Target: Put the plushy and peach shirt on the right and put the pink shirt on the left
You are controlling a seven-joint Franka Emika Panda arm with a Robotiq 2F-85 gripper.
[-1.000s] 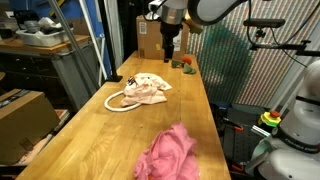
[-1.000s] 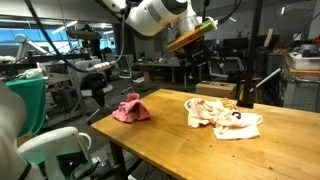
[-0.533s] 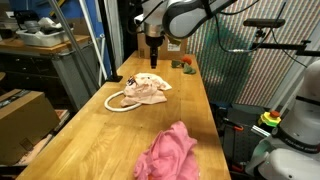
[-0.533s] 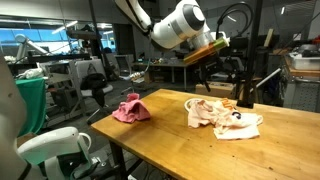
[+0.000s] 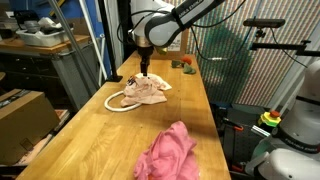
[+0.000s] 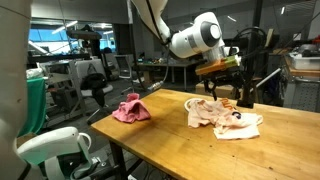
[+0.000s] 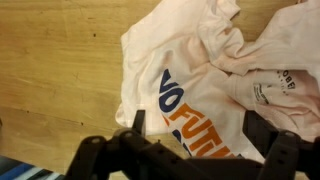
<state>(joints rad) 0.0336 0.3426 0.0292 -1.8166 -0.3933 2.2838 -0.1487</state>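
The peach shirt's cloth bunches up at the fold beside the shirt's print [image 7: 195,128], while the print lies flatter, so next I need to shift my gripper from over the print toward that fold and lower it onto the peach shirt.
The peach shirt [image 5: 140,92] lies crumpled on the wooden table; it also shows in the other exterior view [image 6: 222,114] and fills the wrist view [image 7: 215,75], with blue and orange print. My gripper [image 5: 146,68] hangs open just above it [image 6: 222,92], fingers either side of the print [image 7: 195,128], holding nothing. The pink shirt [image 5: 170,152] lies bunched near the table's other end [image 6: 131,108]. A small plushy [image 5: 184,63] sits at the far end of the table.
The wooden table [image 5: 100,140] is long and narrow, with edges close on both sides. A cardboard box [image 5: 150,35] stands behind its far end. Chairs and desks stand beyond the table [image 6: 90,85].
My gripper has moved from above the far end of the table, near the plushy, over and down to just above the peach shirt. The shirts have not moved.
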